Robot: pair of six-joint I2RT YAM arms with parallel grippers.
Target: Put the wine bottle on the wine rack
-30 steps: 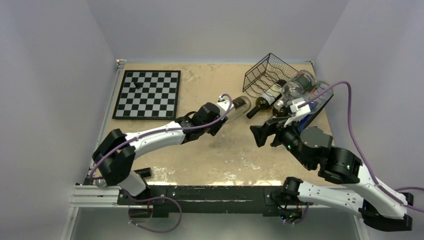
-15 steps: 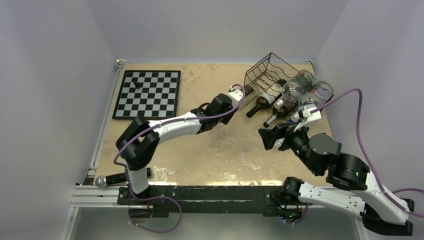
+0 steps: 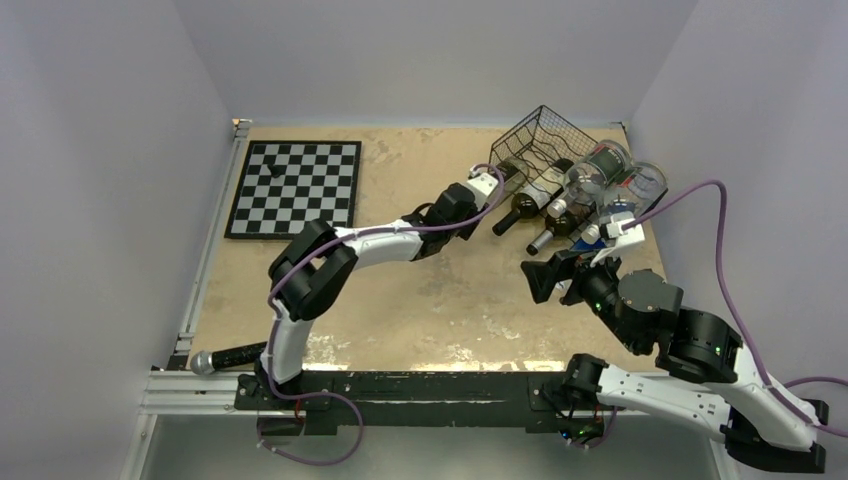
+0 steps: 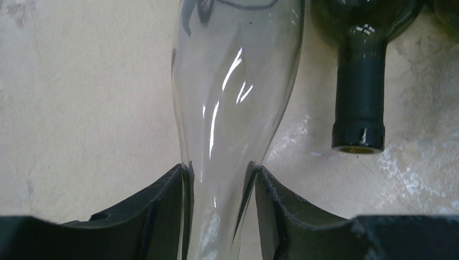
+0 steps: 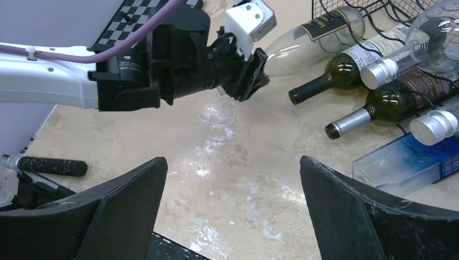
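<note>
The clear bottle's body is only partly inside the rack, so I will next push my left gripper outward toward the rack, beside the dark bottle, and then open it.
My left gripper is shut on the neck of a clear glass wine bottle, whose body reaches into the left end of the black wire wine rack at the back right. In the left wrist view the clear neck sits clamped between my fingers. The right wrist view shows the left gripper, the bottle and the rack's edge. My right gripper is open and empty in front of the rack, over bare table.
Several dark bottles and clear bottles with silver caps lie at the rack's front. A dark bottle neck lies beside the held one. A clear blue box lies right. A chessboard lies back left. A black-handled tool lies near the left base.
My left arm has stretched to the back right and slightly down, carrying the clear bottle from mid-table into the rack's left end. My right gripper has drawn back slightly toward the near right.
</note>
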